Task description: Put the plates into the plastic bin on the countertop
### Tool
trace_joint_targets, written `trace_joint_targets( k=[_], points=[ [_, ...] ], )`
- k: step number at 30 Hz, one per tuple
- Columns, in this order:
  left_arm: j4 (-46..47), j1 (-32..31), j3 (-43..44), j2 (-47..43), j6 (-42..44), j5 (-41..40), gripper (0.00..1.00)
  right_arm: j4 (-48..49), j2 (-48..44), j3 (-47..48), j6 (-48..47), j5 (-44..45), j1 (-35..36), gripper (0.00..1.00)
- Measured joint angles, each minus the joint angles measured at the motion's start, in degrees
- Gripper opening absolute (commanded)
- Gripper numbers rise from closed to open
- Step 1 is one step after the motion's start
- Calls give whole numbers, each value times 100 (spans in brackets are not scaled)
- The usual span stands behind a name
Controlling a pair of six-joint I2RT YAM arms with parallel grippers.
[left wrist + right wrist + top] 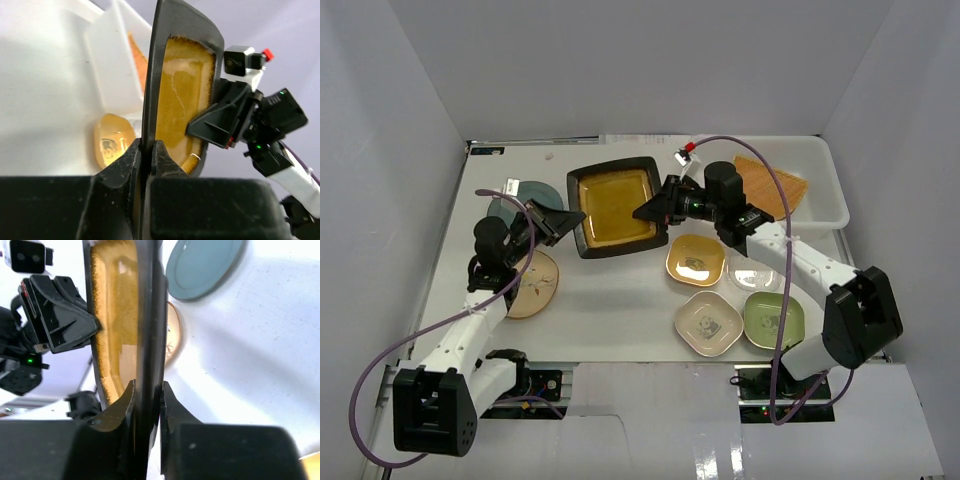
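My right gripper needs to swing over the woven fan tray (775, 185) next and lower to release, because that tray is below it, to its right in the top view.
Both arms hold the black-rimmed yellow rectangular plate (616, 207) above the countertop (620, 300). My left gripper (566, 219) is shut on its left rim, seen edge-on between the jaws (148, 150). My right gripper (656, 208) is shut on the opposite rim (148, 390). In the left wrist view the plate (180, 95) stands upright with the right gripper (220, 125) clamped on its far side. The plastic bin (828, 195) sits at the back right with the woven fan tray (775, 185) inside.
A teal round plate (525, 195) and a tan oval plate (535, 285) lie under the left arm. Yellow (696, 260), clear glass (755, 275), cream (710, 322) and green (773, 320) square plates lie under the right arm. White walls enclose the countertop.
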Motion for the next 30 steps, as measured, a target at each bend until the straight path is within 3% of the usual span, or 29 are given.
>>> trace_joint_targets(
  k=[1, 3, 4, 7, 14, 19, 28, 30],
  points=[
    [0, -24, 133, 37, 7, 118, 30, 31, -116, -74, 133, -7, -48, 8],
    [-144, -68, 385, 74, 35, 195, 56, 149, -310, -146, 195, -79, -160, 8],
    [-267, -66, 503, 85, 79, 205, 75, 142, -415, -153, 109, -48, -201, 8],
    [-839, -42, 841, -2, 435, 192, 88, 63, -634, -210, 70, -136, -540, 8],
    [-2763, -42, 1137, -1169, 1759, -647, 93, -33, -684, -214, 289, -282, -2887, 8],
    [-3554, -136, 868, -1847, 2404, -1040, 94, -37, -391, -212, 323, 55, -4389, 8],
    [-4347, -796, 769, -1821, 3091, -1423, 94, -723, 1423, 275, -33, 374, -4695, 8],
    [-4389, -896, 769, -1821, 3165, -1482, 94, -890, 1711, 415, -140, 402, -4677, 12]
  ],
)
